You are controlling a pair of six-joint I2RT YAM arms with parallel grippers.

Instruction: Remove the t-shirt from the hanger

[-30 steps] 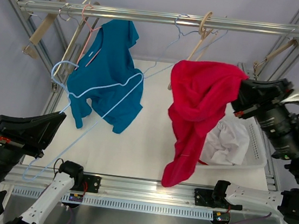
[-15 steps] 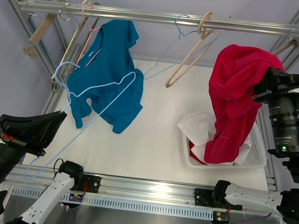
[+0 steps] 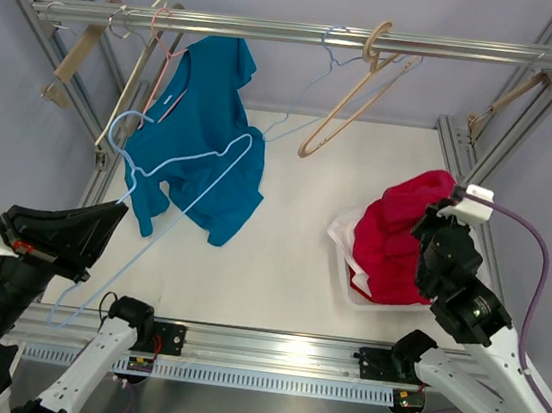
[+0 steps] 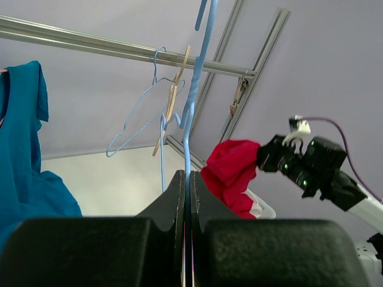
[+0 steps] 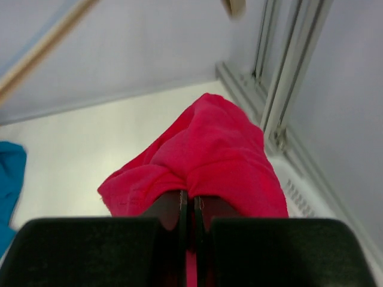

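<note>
My right gripper tips down over the white basket next and releases the fold there, as the red shirt is clear of the bare blue hanger in my left gripper.
The red t-shirt point(image 3: 390, 249) is off the hangers and lies bunched on the white basket point(image 3: 347, 288) at the right. My right gripper point(image 3: 433, 224) is shut on its top fold, and the wrist view shows the red cloth point(image 5: 209, 152) pinched between the jaws of the gripper point(image 5: 191, 196). The bare wooden hanger point(image 3: 355, 95) hangs on the rail. My left gripper point(image 3: 103, 221) is shut on a bare blue wire hanger point(image 3: 194, 155), whose wire point(image 4: 192, 107) runs up from between its jaws point(image 4: 190, 179).
A teal t-shirt point(image 3: 200, 127) hangs on a pink hanger at the rail's left. More bare hangers hang along the metal rail point(image 3: 277, 31). A white cloth point(image 3: 347, 230) lies in the basket under the red shirt. Frame posts stand at both sides.
My right gripper has carried the red t-shirt rightward, then down onto the basket, where it now lies bunched. The wooden hanger has swung free. The left gripper has barely moved.
</note>
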